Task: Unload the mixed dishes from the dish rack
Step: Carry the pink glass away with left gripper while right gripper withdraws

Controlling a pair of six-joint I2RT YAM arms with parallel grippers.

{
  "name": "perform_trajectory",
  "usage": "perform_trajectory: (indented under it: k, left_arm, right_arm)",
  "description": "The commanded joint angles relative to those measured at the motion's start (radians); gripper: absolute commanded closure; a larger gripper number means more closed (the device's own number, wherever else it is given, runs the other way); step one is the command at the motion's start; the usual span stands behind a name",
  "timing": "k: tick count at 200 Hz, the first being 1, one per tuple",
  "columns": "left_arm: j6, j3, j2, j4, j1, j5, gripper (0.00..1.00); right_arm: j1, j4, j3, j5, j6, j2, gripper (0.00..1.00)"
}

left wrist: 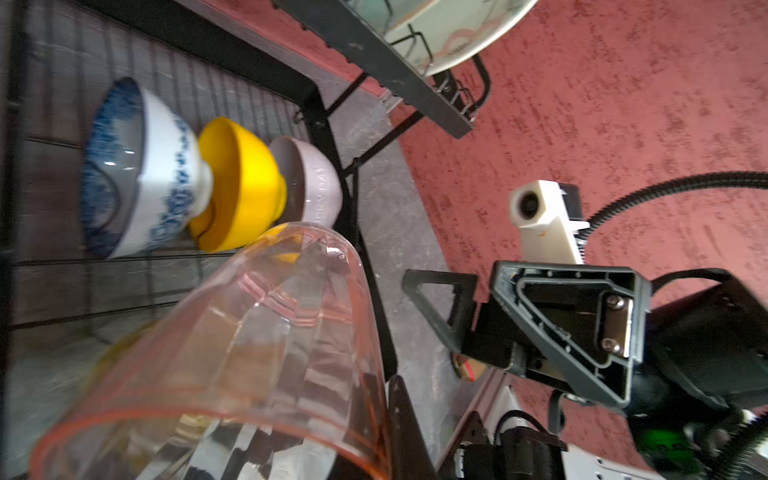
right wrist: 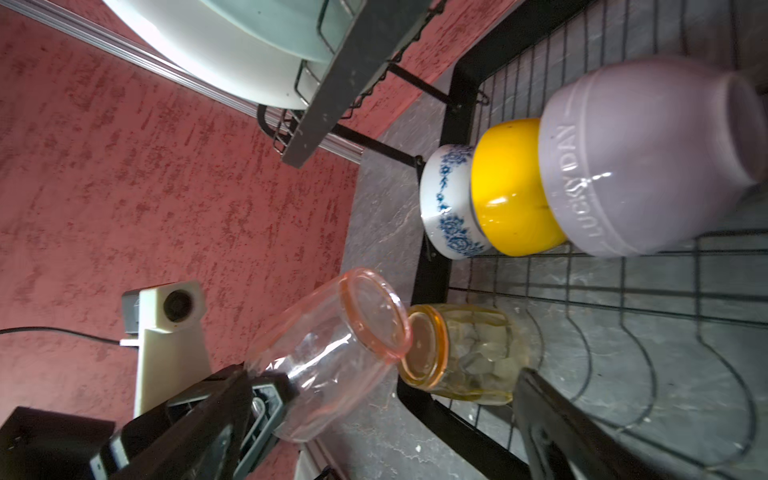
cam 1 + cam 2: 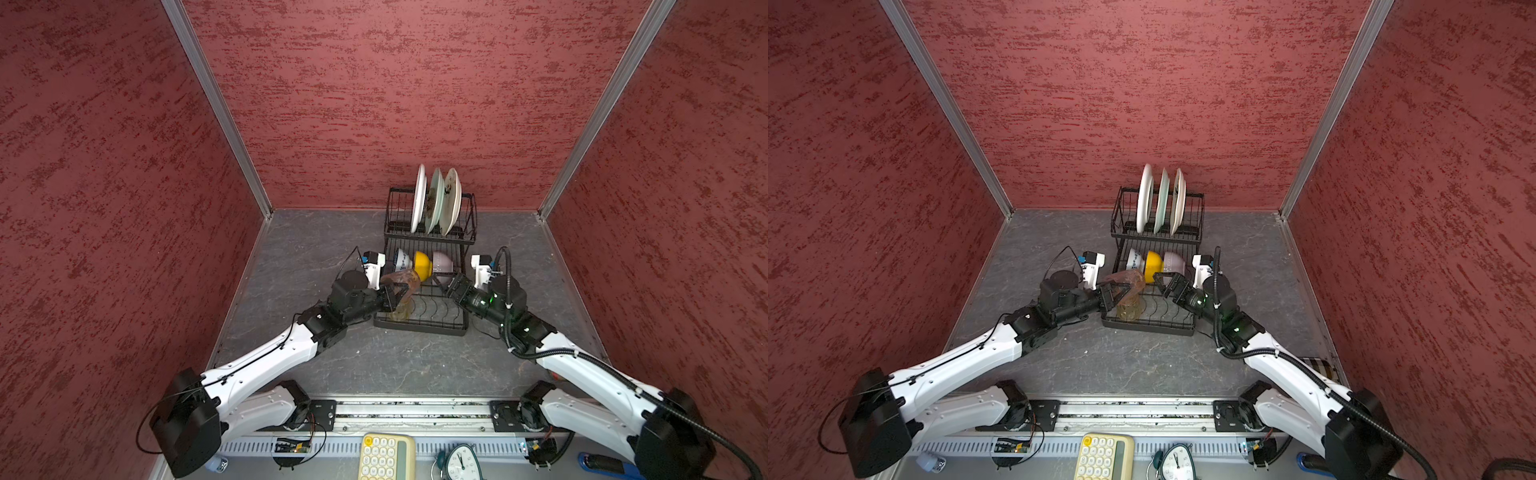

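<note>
The left gripper swings outward next, lowers the pink tumbler (image 2: 332, 353) upright onto the bare tabletop below, beside the rack, and lets go of the tumbler's rim.
The black wire dish rack (image 3: 428, 329) stands at the back of the table. Three plates (image 3: 434, 201) stand upright in its upper basket. On the lower tray, a blue-white bowl (image 3: 402, 259), a yellow bowl (image 3: 423, 262) and a lavender bowl (image 3: 443, 262) lean in a row. My left gripper (image 3: 398, 293) is shut on the rim of the pink tumbler (image 2: 332, 353), holding it tilted above the tray's front left corner. Just below it the amber tumbler (image 2: 469, 353) stands on the tray. My right gripper (image 3: 446, 282) hangs open and empty over the tray's right side, near the lavender bowl.
Red textured walls close in the grey table on three sides. A yellow calculator (image 3: 386, 457) and an alarm clock (image 3: 461, 461) lie in front of the arm rail. Bare grey tabletop (image 3: 316, 257) lies left of the rack.
</note>
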Motion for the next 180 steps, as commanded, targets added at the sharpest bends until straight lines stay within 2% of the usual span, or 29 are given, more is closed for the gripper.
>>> perform_trajectory:
  k: [1,45,84,108,140,180]
  left_arm:
    - [0.078,0.049,-0.055,-0.187,0.019,-0.156,1.00]
    - [0.092,0.145,-0.066,-0.433,0.112,-0.331,1.00]
    - [0.119,0.338,0.156,-0.612,0.229,-0.461,1.00]
    - [0.155,0.447,0.319,-0.625,0.324,-0.439,1.00]
    - [0.178,0.611,0.508,-0.655,0.473,-0.311,1.00]
    - [0.241,0.892,0.757,-0.824,0.551,-0.328,1.00]
  right_arm:
    - [-0.006,-0.145,0.042,0.100,-0.107,-0.040,0.01]
    - [-0.006,-0.316,0.070,0.184,-0.247,-0.072,0.01]
    - [-0.006,-0.405,0.087,0.195,-0.341,-0.087,0.01]
    - [-0.006,-0.429,0.084,0.198,-0.377,-0.101,0.01]
    - [-0.004,-0.470,0.083,0.204,-0.414,-0.108,0.01]
    - [-0.004,-0.479,0.065,0.186,-0.434,-0.120,0.01]
